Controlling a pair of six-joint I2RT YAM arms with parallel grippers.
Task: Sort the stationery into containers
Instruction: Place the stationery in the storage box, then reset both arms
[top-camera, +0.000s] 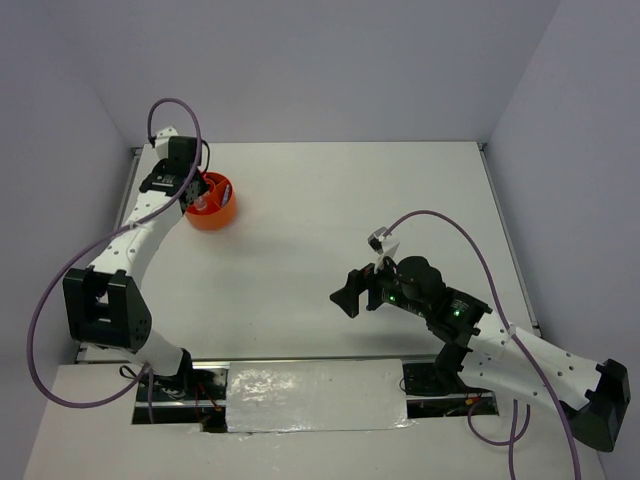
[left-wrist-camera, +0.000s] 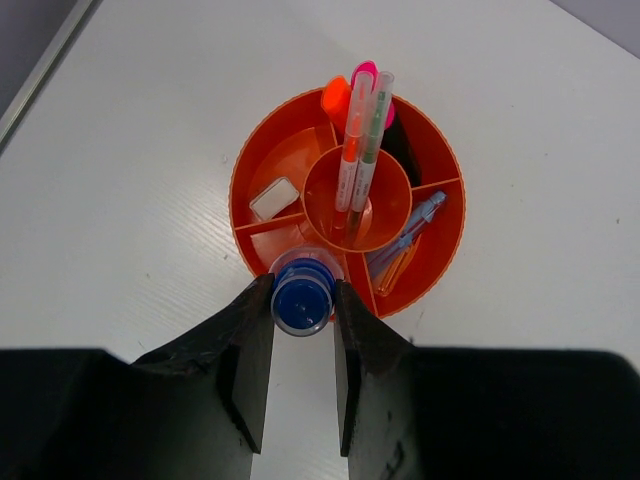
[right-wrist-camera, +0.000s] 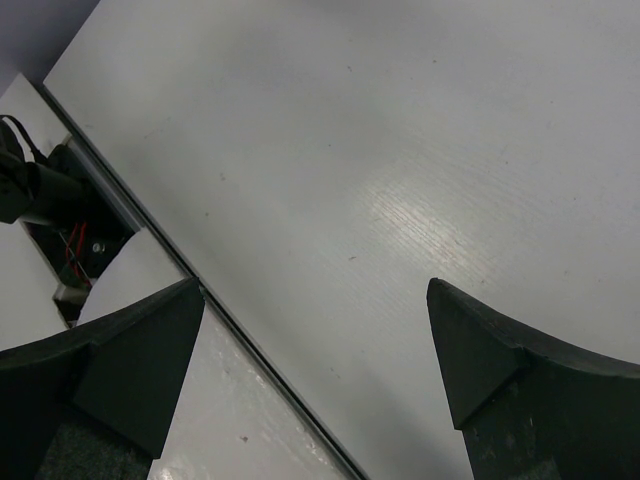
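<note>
The left gripper moves down into the orange container's near ring section (left-wrist-camera: 277, 242) next and releases the blue-capped clear bottle (left-wrist-camera: 302, 300) there, as the bottle already hangs upright over that open space.
The round orange container (left-wrist-camera: 446, 262) stands at the table's far left, also visible as the organiser (top-camera: 218, 212) from above. My left gripper (left-wrist-camera: 303, 288) is shut on the blue-capped clear bottle (left-wrist-camera: 302, 300), held upright over the near ring compartment. The centre well holds an orange pen (left-wrist-camera: 348, 172) and a green pen (left-wrist-camera: 371, 148). Highlighters with an orange cap (left-wrist-camera: 335, 97) and a pink cap (left-wrist-camera: 362, 71) stand in a far compartment. A beige eraser (left-wrist-camera: 274, 198) lies in the left one, and light-blue and salmon pieces (left-wrist-camera: 405, 250) in the right one. My right gripper (top-camera: 350, 296) hangs open with nothing between its jaws.
The right gripper (right-wrist-camera: 315, 290) looks down on bare white table beside the seam (right-wrist-camera: 250, 350) of the near edge strip. A shiny plate (top-camera: 315, 395) lies between the arm bases. White walls enclose the table on three sides.
</note>
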